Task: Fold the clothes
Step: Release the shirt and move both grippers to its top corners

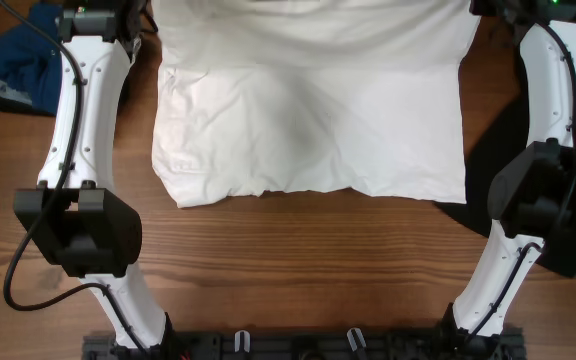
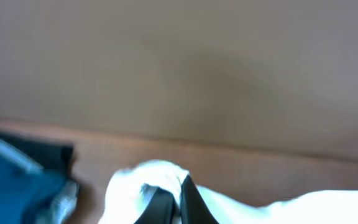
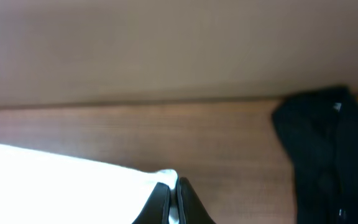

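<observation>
The far part of the shirt is lifted, so I will move my left gripper back and down next and lay the bunched corner onto the shirt.
The white T-shirt (image 1: 308, 120) lies spread on the wooden table, its print and label hidden. Its far part is lifted and folded toward the top edge of the overhead view. My left gripper (image 2: 180, 190) is shut on a bunched white corner of the shirt (image 2: 142, 180) at the far left. My right gripper (image 3: 174, 186) is shut on the shirt's edge (image 3: 73, 186) at the far right. In the overhead view both grippers' fingers are out of view at the top; only the arms show.
A blue garment (image 1: 23, 55) lies at the far left, also in the left wrist view (image 2: 11, 180). A black garment (image 3: 328, 155) lies to the right, beside the right arm (image 1: 553, 190). The left arm (image 1: 78, 150) runs along the shirt's left side.
</observation>
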### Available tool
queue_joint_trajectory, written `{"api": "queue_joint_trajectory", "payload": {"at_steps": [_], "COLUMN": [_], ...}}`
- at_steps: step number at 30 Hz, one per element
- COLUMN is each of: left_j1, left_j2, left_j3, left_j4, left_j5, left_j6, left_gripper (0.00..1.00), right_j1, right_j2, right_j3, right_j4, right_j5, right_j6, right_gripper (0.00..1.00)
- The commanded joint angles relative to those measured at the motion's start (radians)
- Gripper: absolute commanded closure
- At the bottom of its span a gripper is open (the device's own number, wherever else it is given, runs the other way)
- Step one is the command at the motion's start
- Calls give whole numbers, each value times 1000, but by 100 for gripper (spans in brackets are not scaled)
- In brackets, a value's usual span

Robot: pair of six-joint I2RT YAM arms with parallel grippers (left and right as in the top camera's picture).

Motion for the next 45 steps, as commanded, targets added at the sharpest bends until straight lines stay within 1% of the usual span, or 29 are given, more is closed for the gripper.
{"api": "queue_joint_trajectory", "payload": {"at_steps": [1,3,5,8,11,15,21,25,27,30,31,32,33,34,35,36,37,38,39,40,42,45], "left_j1": [6,13,27,52,58,57,43,33,33,33,33,34,34,34,34,34,34,37,43,49,58,56], "left_j2": [0,0,0,0,0,2,57,111,126,126,126,126,126,126,126,126,126,126,121,112,69,-60], "left_j3": [8,8,8,8,8,3,-11,-11,-11,-11,-11,-11,-11,-11,-11,-11,-11,-10,-10,-7,5,6], "left_j4": [-106,-183,-250,-351,-426,-509,-564,-609,-613,-612,-612,-612,-612,-612,-613,-612,-612,-600,-591,-589,-594,-650], "left_j5": [-52,-83,-90,-89,-89,-31,14,17,17,16,16,16,16,16,16,16,12,5,6,6,6,6], "left_j6": [20,20,20,12,12,12,13,13,13,13,13,13,13,13,13,14,21,21,21,21,20,19], "left_gripper": [96,96,96,96,96,96,96,96,96,96,96,92,80,63,54,44,34,32,31,31,28,24], "right_j1": [-19,-39,-61,-81,-80,-80,-81,-80,-81,-81,-81,-81,-81,-81,-81,-81,-81,-81,-81,-81,-81,-79], "right_j2": [6,6,6,6,8,8,8,8,8,8,8,8,8,8,8,8,8,5,5,-1,-32,-144], "right_j3": [3,3,3,2,-23,-43,-44,-119,-183,-225,-238,-240,-241,-242,-242,-242,-242,-235,-222,-198,-172,-170], "right_j4": [-79,-157,-233,-361,-424,-429,-431,-428,-407,-383,-373,-374,-377,-378,-382,-384,-385,-390,-405,-430,-465,-524], "right_j5": [18,12,-51,-74,-82,-82,-82,-82,-82,-82,-82,-82,-82,-82,-82,-82,-82,-82,-83,-102,-153,-209], "right_j6": [-18,14,15,14,15,14,17,37,37,42,44,45,45,45,45,45,50,63,63,63,63,64], "right_gripper": [95,96,96,96,96,96,96,96,96,95,96,96,94,66,46,36,25,19,18,17,16,17]}}
